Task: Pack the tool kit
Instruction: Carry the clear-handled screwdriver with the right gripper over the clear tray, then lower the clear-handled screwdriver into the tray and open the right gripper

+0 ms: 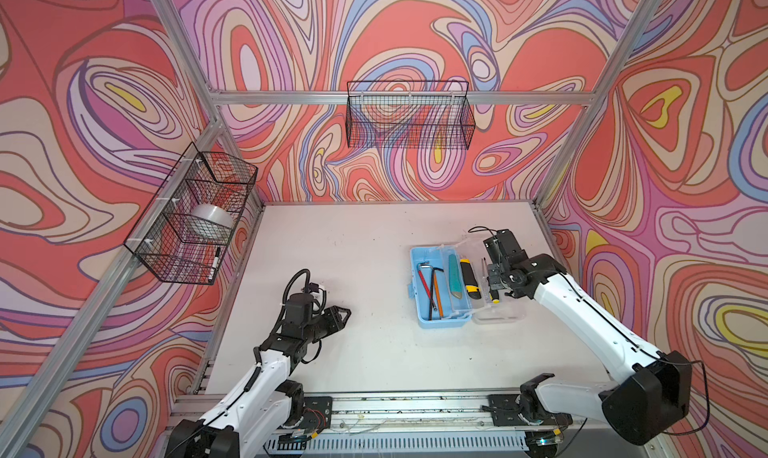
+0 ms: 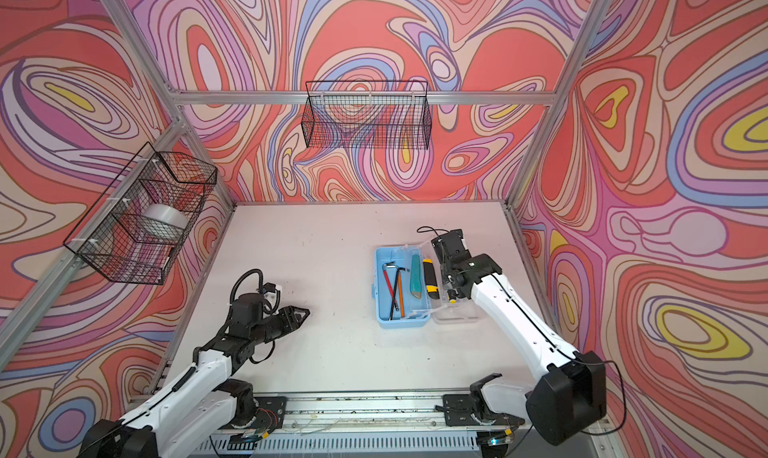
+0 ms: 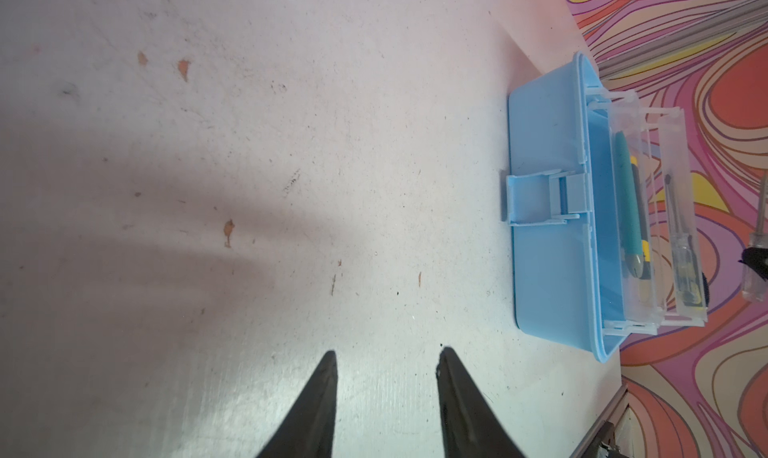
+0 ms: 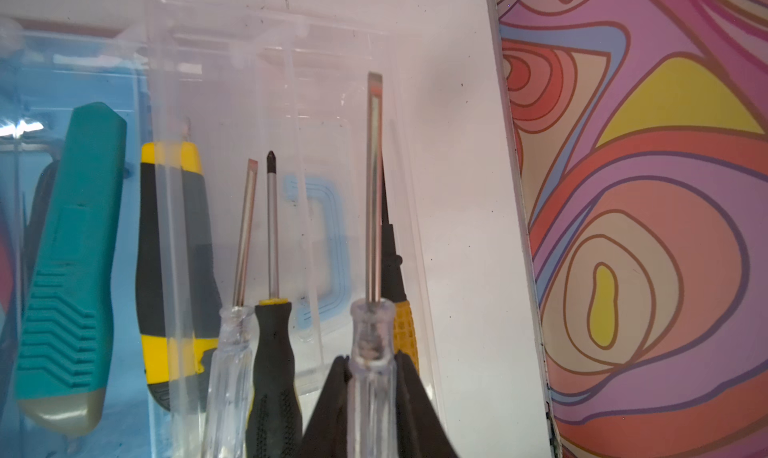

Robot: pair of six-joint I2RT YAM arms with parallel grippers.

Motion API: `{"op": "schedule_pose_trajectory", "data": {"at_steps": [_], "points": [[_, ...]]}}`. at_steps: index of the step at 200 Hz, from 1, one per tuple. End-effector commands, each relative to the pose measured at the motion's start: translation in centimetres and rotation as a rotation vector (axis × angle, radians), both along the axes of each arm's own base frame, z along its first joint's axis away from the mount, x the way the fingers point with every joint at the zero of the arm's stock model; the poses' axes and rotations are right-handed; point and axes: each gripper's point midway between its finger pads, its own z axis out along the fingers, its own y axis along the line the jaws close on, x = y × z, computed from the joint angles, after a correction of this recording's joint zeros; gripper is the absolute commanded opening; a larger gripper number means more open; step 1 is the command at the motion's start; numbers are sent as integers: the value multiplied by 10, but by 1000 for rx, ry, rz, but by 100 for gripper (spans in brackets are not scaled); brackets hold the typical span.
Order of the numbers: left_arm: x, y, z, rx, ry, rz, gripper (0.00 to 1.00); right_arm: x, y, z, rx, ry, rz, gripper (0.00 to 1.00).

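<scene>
The clear-handled flat screwdriver in the robot's right gripper should next go down into the tool kit lid's outer section and be released there, because there is still open room beside the yellow-handled screwdriver.
The tool kit's light-blue box lies open on the right of the table, its clear tray folded out to the right. Hex keys lie in the box beside a teal utility knife and a yellow-black utility knife. In the clear tray rest a clear-handled screwdriver and a black-handled one, with a yellow-handled screwdriver in the outer section to their right. My right gripper is shut on another clear-handled flat screwdriver, held just over the tray. My left gripper stands open over bare table, well left of the box.
A black wire basket hangs on the back wall. A second one on the left wall holds a tape roll and a marker. The table's right edge runs close beside the tray.
</scene>
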Motion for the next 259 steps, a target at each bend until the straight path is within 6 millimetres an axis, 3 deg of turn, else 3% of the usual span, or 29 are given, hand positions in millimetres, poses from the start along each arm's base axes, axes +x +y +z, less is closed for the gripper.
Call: {"op": "schedule_pose_trajectory", "data": {"at_steps": [1, 64, 132, 155, 202, 259], "points": [[-1, 0, 0, -7, -9, -2, 40, 1, 0, -6, 22, 5, -11, 0], [-2, -1, -3, -13, 1, -2, 41, -5, -7, -27, -7, 85, -35, 0], [-3, 0, -6, -11, 3, 2, 41, -1, -11, -30, -17, 96, -53, 37], [-2, -1, -5, -16, 2, -4, 41, 2, -10, -23, -5, 75, -55, 37], [0, 2, 0, 10, -9, 3, 41, 6, 9, 21, 172, -106, -24, 35], [3, -4, 13, 88, -31, -1, 41, -7, 31, 34, 363, -170, 10, 34]]}}
